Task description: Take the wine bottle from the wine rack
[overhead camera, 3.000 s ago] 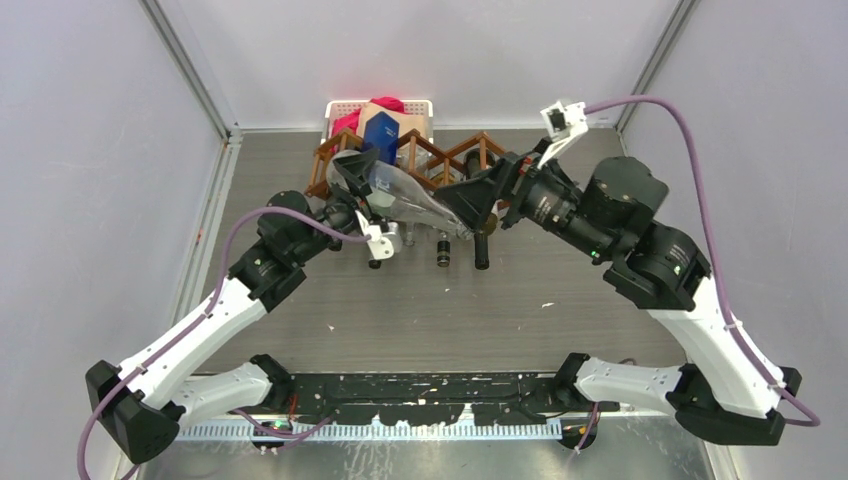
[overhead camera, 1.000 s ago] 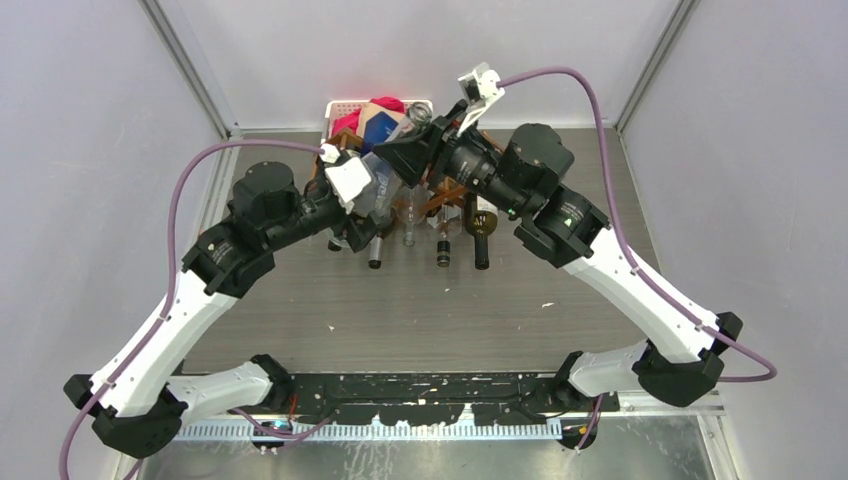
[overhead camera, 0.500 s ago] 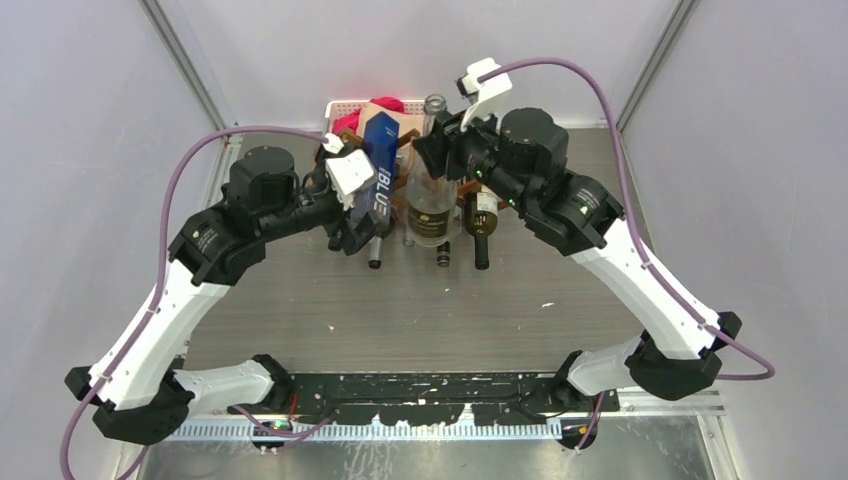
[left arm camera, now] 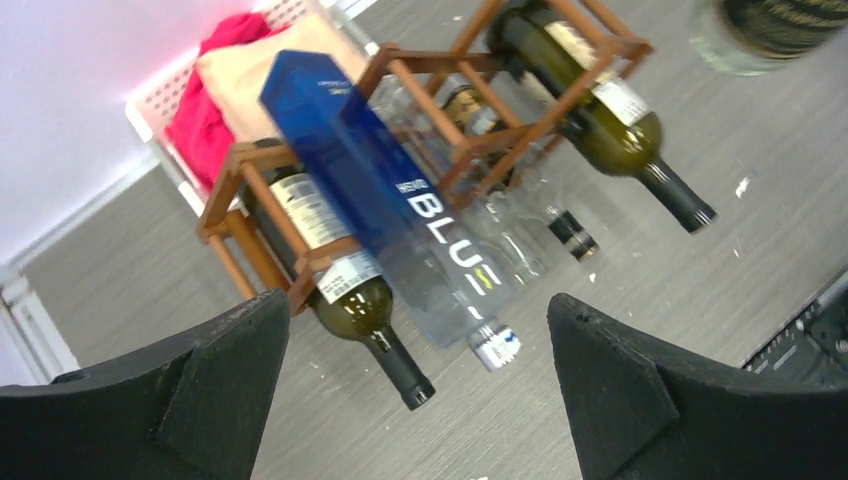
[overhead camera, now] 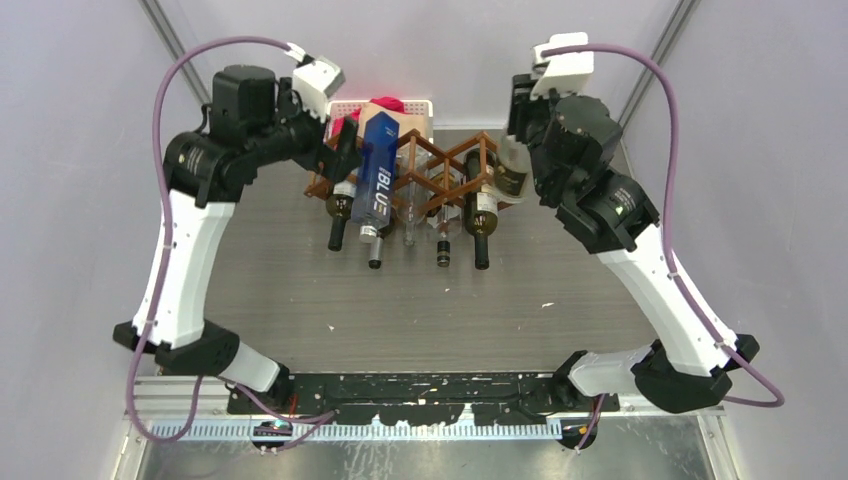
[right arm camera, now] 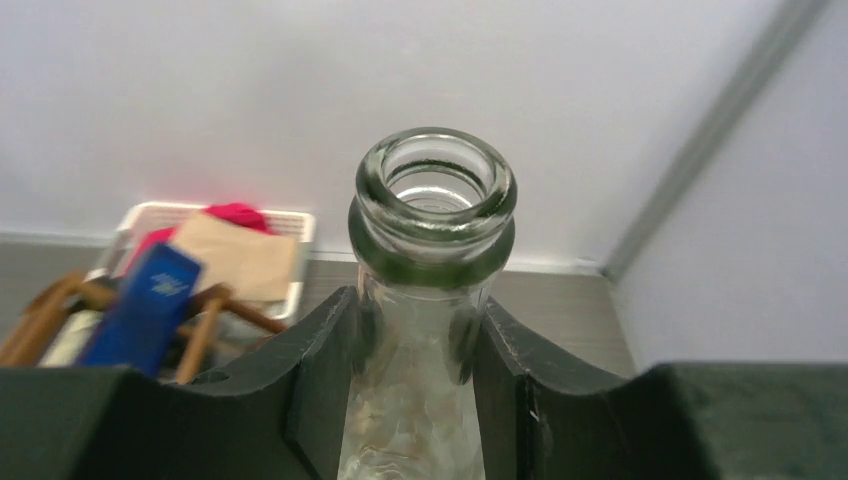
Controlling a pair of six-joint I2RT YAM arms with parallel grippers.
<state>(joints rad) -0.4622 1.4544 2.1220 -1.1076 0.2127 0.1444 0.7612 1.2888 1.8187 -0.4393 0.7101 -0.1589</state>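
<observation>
Next, my right gripper carries the upright wine bottle outward and down to the bare tabletop behind the wine rack and releases it, since that part is empty.
The wine bottle (overhead camera: 511, 172), clear glass with a dark label, hangs upright just right of the wine rack (overhead camera: 447, 158), off its slats. My right gripper (overhead camera: 522, 118) is shut on its neck; in the right wrist view both fingers (right arm camera: 318, 360) press the glass below the open mouth of the wine bottle (right arm camera: 432, 200). My left gripper (overhead camera: 343, 152) is raised over the rack's left end, open and empty. In the left wrist view it (left arm camera: 420, 400) looks down at the rack (left arm camera: 470, 150), with the held bottle's base (left arm camera: 770, 30) at the top right.
The rack holds a tall blue bottle (overhead camera: 378, 185), dark green bottles (overhead camera: 339, 216) (overhead camera: 480, 214) and clear ones (overhead camera: 410, 215), necks pointing toward me. A white basket (overhead camera: 340, 105) with red and tan cloths stands behind the rack against the back wall.
The right arm has carried the clear bottle from above the rack's middle out to its right side. The left arm has risen and swung back to the upper left.
</observation>
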